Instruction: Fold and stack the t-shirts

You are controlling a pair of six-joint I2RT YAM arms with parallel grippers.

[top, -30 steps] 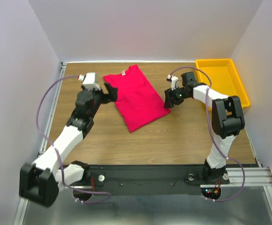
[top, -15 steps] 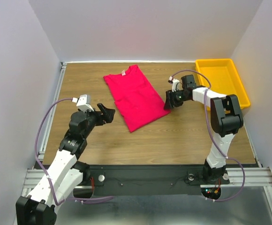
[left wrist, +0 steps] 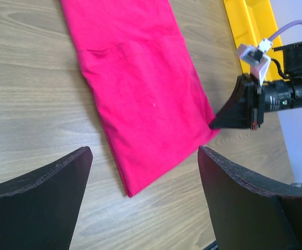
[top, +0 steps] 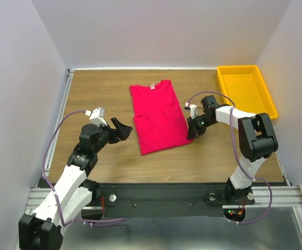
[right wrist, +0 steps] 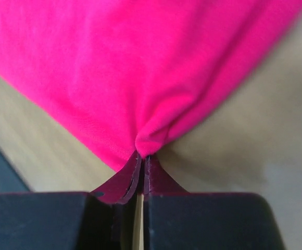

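My left gripper needs to go down, back and to the right in the top view next, onto the folded t-shirt's free near corner (top: 143, 152) (left wrist: 132, 189), because my right gripper is pinching the other near corner.
The crimson-pink t-shirt (top: 159, 117) lies on the wooden table (top: 88, 99) as a long folded strip, collar at the far end. My right gripper (top: 191, 133) is shut on the strip's near right corner. In the right wrist view the cloth (right wrist: 140, 62) bunches into a small fold where the right gripper (right wrist: 143, 156) pinches it. My left gripper (top: 124, 129) stands open just left of the strip, apart from it. In the left wrist view the t-shirt (left wrist: 140, 88) lies ahead of the open left gripper (left wrist: 143, 156), with the right gripper (left wrist: 216, 124) at its corner.
A yellow tray (top: 244, 88) sits at the far right corner of the table, also showing as the yellow tray (left wrist: 247, 26) in the left wrist view. White walls close in the table on three sides. Bare wood lies to the left of and in front of the shirt.
The right gripper closed on the shirt's corner and dragged it nearer, turning the strip from slanted to nearly straight. The left gripper drew back from the shirt's left edge toward me.
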